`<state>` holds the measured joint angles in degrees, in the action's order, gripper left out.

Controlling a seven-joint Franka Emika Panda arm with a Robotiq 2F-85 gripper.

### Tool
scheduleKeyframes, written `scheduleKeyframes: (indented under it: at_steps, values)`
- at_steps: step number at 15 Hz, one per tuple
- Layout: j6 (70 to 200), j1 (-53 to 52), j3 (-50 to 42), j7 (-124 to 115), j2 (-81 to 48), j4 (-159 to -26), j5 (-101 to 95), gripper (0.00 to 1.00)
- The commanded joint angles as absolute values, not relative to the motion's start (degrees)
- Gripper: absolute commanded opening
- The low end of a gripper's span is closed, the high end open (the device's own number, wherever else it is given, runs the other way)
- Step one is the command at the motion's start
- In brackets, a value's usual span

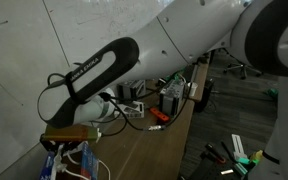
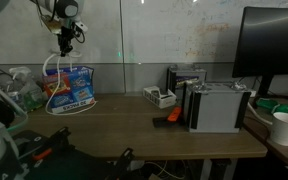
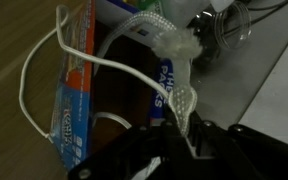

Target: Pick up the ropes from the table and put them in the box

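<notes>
My gripper moves down toward the opening of the blue box next and releases the white rope there, because the rope's loops still stand above the box's rim.
My gripper (image 2: 67,38) hangs above the blue box (image 2: 70,89) at the far left of the wooden table (image 2: 134,122). It is shut on the white ropes (image 2: 52,66), which hang in loops from the fingers down into and around the open box. In the wrist view the fingers (image 3: 184,140) pinch a flat white strand of the ropes (image 3: 174,60) above the box (image 3: 74,100), and one loop (image 3: 29,80) arcs outside the box's edge. In an exterior view the gripper (image 1: 69,135) sits just over the box (image 1: 64,162).
Grey-white boxy devices (image 2: 219,106) stand mid-table with an orange tool (image 2: 171,117) and a small white device (image 2: 159,97) beside them. A monitor (image 2: 274,45) and a white cup (image 2: 284,128) are at the far end. Plastic bottles stand next to the box.
</notes>
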<state>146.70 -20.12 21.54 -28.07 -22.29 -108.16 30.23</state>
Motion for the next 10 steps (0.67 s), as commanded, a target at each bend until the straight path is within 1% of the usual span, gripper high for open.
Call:
scheduleKeyframes:
  at_steps: [1, 6, 10]
  values:
    - [142.7, -21.2, 21.2, -26.5, -24.7, -106.1, 29.6, 0.04]
    - [139.1, -22.7, 21.1, -25.7, -26.5, -105.6, 28.6, 0.04]
    - [137.3, -24.2, 20.4, -26.5, -28.9, -102.6, 26.6, 0.04]
